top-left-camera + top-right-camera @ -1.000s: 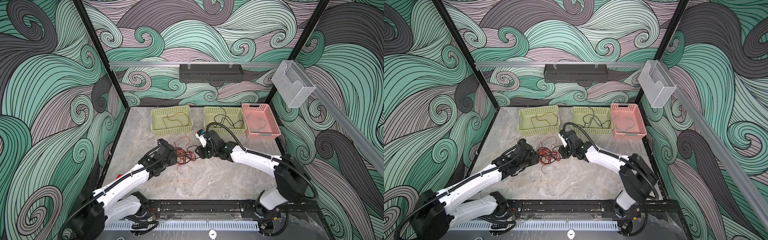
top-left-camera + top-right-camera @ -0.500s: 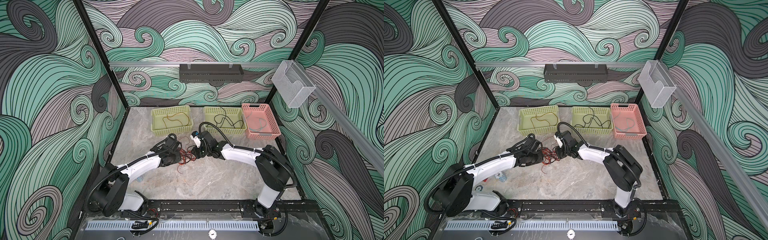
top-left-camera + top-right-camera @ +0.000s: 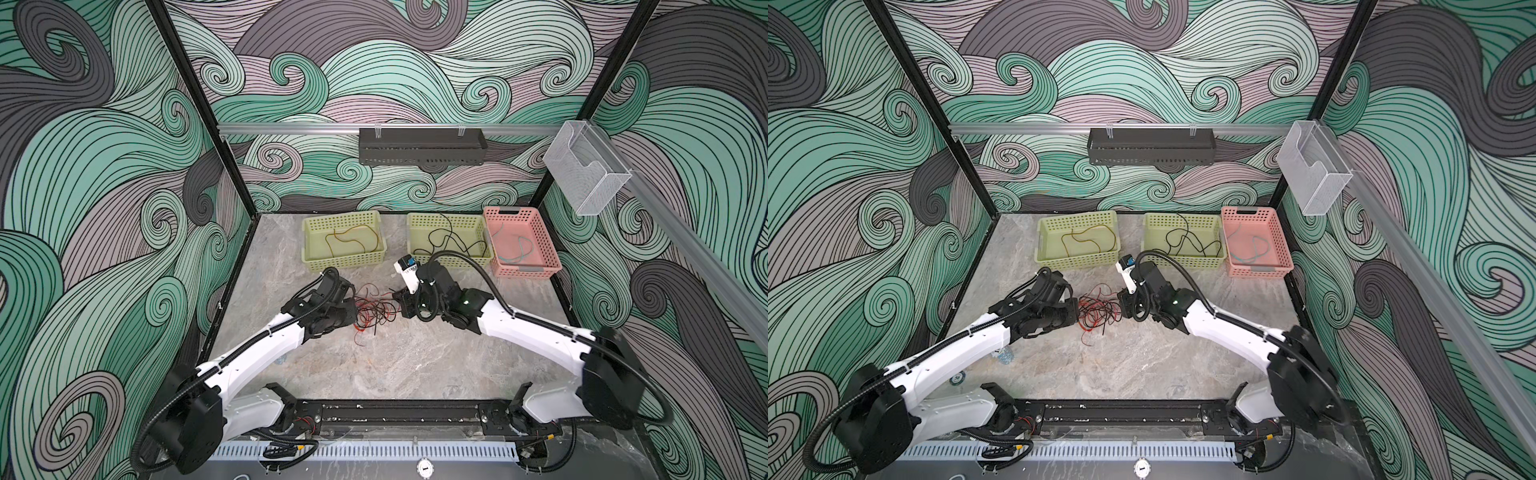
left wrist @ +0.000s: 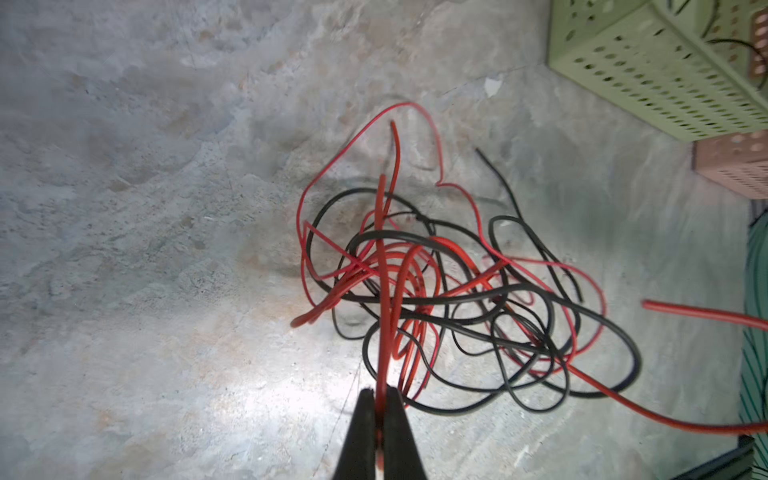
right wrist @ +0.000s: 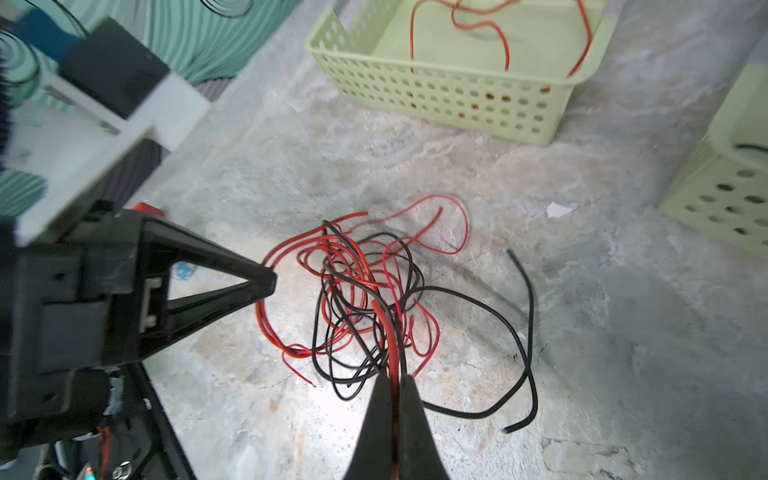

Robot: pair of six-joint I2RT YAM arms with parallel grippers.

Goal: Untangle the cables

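Observation:
The right gripper pulls the red cable up toward the pink basket next. Then it will release the cable there, away from the tangle, and go back to the tangle, since black cables cross the red ones.
A tangle of red and black cables lies on the marble table, between my two grippers. My left gripper is at the tangle's left edge. In the left wrist view it is shut on a red cable that runs from the pile into the jaws. My right gripper is at the tangle's right edge. In the right wrist view it is shut on a red cable, with black strands beside it. That view also has the left gripper across the pile.
Three baskets stand along the back of the table. A green basket holds a red-orange cable, a second green basket holds a black cable, and a pink basket holds teal cables. A black shelf and a clear bin hang on the walls.
Both grippers have closed, each on a red strand at its own side of the tangle. The pile has stayed in the same place on the table.

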